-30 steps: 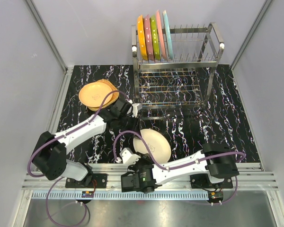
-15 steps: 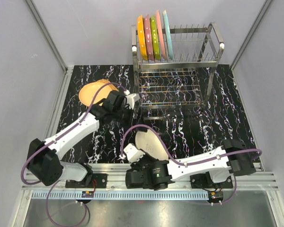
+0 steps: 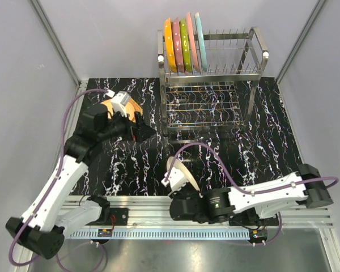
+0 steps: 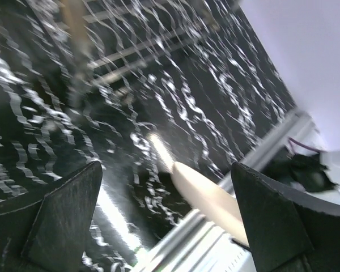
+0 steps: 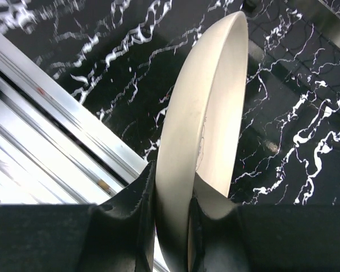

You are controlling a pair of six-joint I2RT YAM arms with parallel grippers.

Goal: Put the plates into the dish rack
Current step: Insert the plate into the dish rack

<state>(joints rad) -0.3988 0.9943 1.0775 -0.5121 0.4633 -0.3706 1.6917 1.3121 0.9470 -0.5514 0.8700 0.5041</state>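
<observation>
The slot (image 3: 214, 52) beside the blue plate is empty, so next I raise my right gripper outward over the rack (image 3: 255, 54), then lower the cream plate into that slot.
My right gripper (image 5: 173, 190) is shut on the rim of a cream plate (image 5: 209, 102), holding it on edge just above the black marbled table. From above, that plate (image 3: 180, 177) stands near the front rail with the right gripper (image 3: 179, 195) under it. My left gripper (image 3: 143, 129) hangs open and empty above the table's left half; in its wrist view its wide-spread fingers (image 4: 62, 215) frame the cream plate (image 4: 209, 195) farther off. Tan plates (image 3: 135, 107) lie mostly hidden under the left arm. The dish rack (image 3: 255, 54) holds several upright plates (image 3: 185, 45) at its upper left.
The rack's lower wire tier (image 3: 204, 105) faces the table's middle. An aluminium rail (image 3: 136, 201) runs along the near edge by the arm bases. Grey walls close in the left, right and back sides.
My left gripper has opened and pulled back to the left, rising over the tan plates. The right gripper has tipped the cream plate from lying flat to standing on edge as its arm swung right.
</observation>
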